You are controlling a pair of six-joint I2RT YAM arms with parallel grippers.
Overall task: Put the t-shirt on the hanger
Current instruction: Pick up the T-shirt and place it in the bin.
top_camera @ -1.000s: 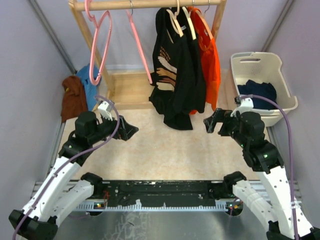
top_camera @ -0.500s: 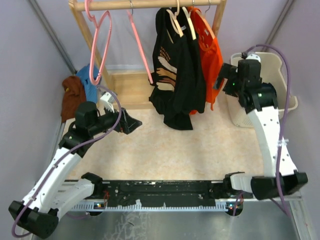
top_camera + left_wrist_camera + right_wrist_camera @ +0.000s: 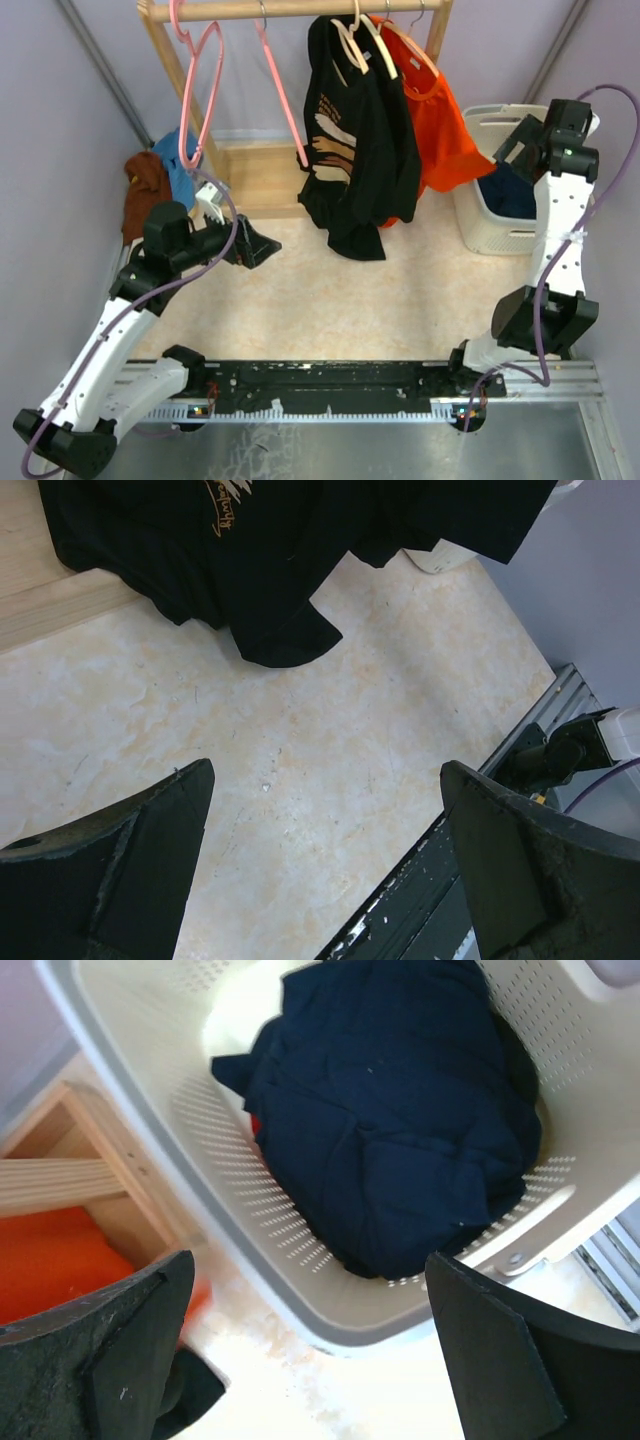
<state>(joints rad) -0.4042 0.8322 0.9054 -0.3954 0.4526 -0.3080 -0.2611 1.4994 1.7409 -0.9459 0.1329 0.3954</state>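
Observation:
The folds of the crumpled navy t-shirt (image 3: 508, 193) (image 3: 395, 1150) lie below, deep inside the basket's sides, so the right gripper will next lower its open fingers past the basket's rim onto them.
The navy t-shirt (image 3: 400, 1120) lies crumpled in the white laundry basket (image 3: 250, 1230) at the right; it also shows in the top view (image 3: 508, 196). My right gripper (image 3: 308, 1260) is open and empty, held above the basket's near-left rim, in the top view (image 3: 516, 146) by the basket's top. The thin pink hanger (image 3: 282, 95) with a silver wire hook hangs empty on the wooden rail. My left gripper (image 3: 258, 247) is open and empty above the floor, left of centre. In its wrist view (image 3: 325, 770) floor and part of the black beam lie between the jaws.
An all-pink hanger (image 3: 196, 90) hangs at the rail's left end. A black printed shirt (image 3: 350, 150) and an orange shirt (image 3: 440, 130) hang on wooden hangers; the orange one flares toward the basket. Brown and blue clothes (image 3: 160, 185) lie at the left. The rack base (image 3: 255, 180) stands behind.
My right arm has swung back and right, from above the floor to above the basket. The orange shirt has flared out to the right. The left arm has hardly moved.

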